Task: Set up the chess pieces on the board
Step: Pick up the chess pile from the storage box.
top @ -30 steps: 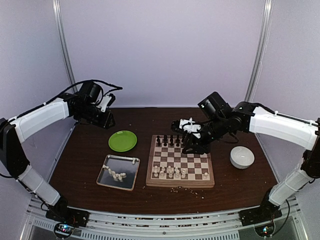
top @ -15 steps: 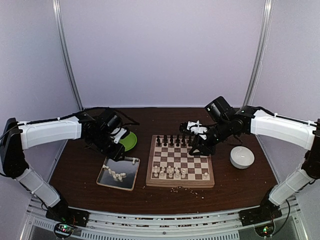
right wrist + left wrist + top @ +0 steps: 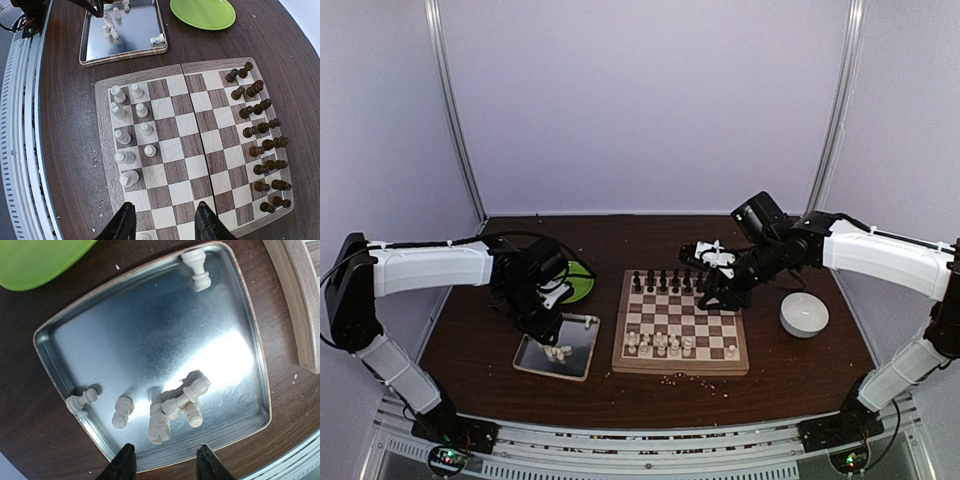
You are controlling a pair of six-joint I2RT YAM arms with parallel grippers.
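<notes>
Next, my open left gripper moves down into the tray around the head of the cream knight (image 3: 556,355) (image 3: 159,434), because the knight's head sticks out of the toppled cluster.
The wooden board (image 3: 680,369) lies mid-table, also in the right wrist view (image 3: 102,150). Dark pieces (image 3: 662,281) fill its far rows (image 3: 260,145). Several cream pieces (image 3: 660,343) stand on its near rows (image 3: 131,120). More cream pieces (image 3: 558,351) lie toppled in the silver tray (image 3: 532,360); the left wrist view shows a cluster (image 3: 172,407) and single ones. My left gripper (image 3: 545,325) hovers open and empty over the tray's near rim (image 3: 165,462). My right gripper (image 3: 705,298) hangs open and empty above the board's right side (image 3: 165,220).
A green plate (image 3: 578,283) sits behind the tray, partly hidden by my left arm. A white bowl (image 3: 804,314) stands right of the board. Pale crumbs (image 3: 685,378) lie in front of the board. The table's near edge has a metal rail.
My left arm has swung from the back left, past the green plate, down over the tray. My right gripper has shifted slightly to the right above the board.
</notes>
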